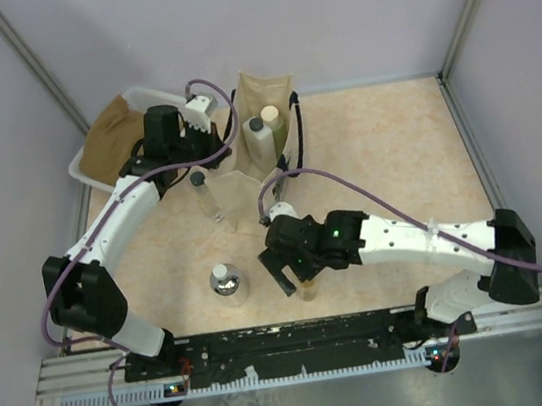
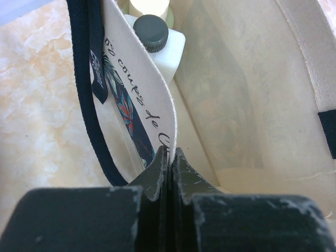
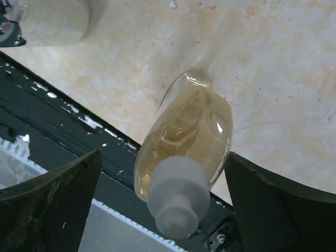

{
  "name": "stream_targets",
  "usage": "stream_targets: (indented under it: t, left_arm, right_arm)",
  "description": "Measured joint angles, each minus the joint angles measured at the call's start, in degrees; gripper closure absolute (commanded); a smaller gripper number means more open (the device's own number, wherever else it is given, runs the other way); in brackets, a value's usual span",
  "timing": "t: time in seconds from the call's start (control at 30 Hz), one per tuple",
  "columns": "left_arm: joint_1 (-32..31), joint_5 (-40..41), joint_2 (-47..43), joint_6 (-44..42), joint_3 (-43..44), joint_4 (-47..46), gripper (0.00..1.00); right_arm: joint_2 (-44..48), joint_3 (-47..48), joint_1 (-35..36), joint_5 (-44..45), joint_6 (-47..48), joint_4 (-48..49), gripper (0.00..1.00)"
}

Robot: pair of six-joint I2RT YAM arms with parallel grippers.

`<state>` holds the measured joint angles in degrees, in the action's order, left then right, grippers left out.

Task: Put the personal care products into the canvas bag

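The robot's right gripper will next go down slightly along the amber bottle and close on the bottle's body below the grey cap (image 1: 307, 290) (image 3: 184, 143), because its open fingers are already on either side of the bottle.
The canvas bag (image 1: 281, 91) stands upright at the back; its printed side shows in the left wrist view (image 2: 139, 100). Inside it are the square whitish bottle with black cap (image 1: 258, 140) (image 2: 160, 44) and the olive-green bottle's cream cap (image 1: 271, 116) (image 2: 149, 8). My left gripper (image 2: 170, 153) is shut on the bag's rim. My right gripper (image 3: 163, 178) is open, its fingers on either side of the upright amber bottle (image 3: 184, 139) (image 1: 308, 288), not touching it. The slim clear bottle (image 1: 206, 198) and the silvery round bottle (image 1: 225, 281) stand on the table.
A white tub with brown cloth (image 1: 113, 144) sits at the back left, behind the left arm. The black rail at the table's near edge (image 3: 63, 113) runs right beside the amber bottle. The silvery bottle's base shows in the right wrist view (image 3: 52, 21).
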<state>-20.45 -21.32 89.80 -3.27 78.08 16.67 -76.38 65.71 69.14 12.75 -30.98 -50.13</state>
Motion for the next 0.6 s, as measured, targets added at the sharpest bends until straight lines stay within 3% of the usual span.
stream_targets:
  t: [0.07,0.23,0.33,0.47,0.6]
  left_arm:
    - [0.0,-0.02,0.0,0.02,0.0,0.0,1.0]
    - [0.04,-0.09,0.0,0.02,0.0,-0.02,1.0]
    - [0.04,-0.15,0.0,0.04,0.0,-0.04,1.0]
    - [0.04,-0.17,0.0,0.04,0.0,-0.04,1.0]
    - [0.04,-0.2,0.0,0.04,-0.02,-0.09,1.0]
  right_arm:
    - [-1.6,-0.35,0.5,0.39,-0.59,-0.02,0.06]
    - [-3.82,-0.9,0.83,1.68,-1.25,0.15,0.3]
    - [-3.91,-0.92,0.83,3.06,-1.62,0.15,0.37]
    - [-3.89,-1.14,0.85,4.72,-1.95,0.24,0.63]
    - [-3.82,-1.22,0.98,5.75,-2.78,0.42,0.74]
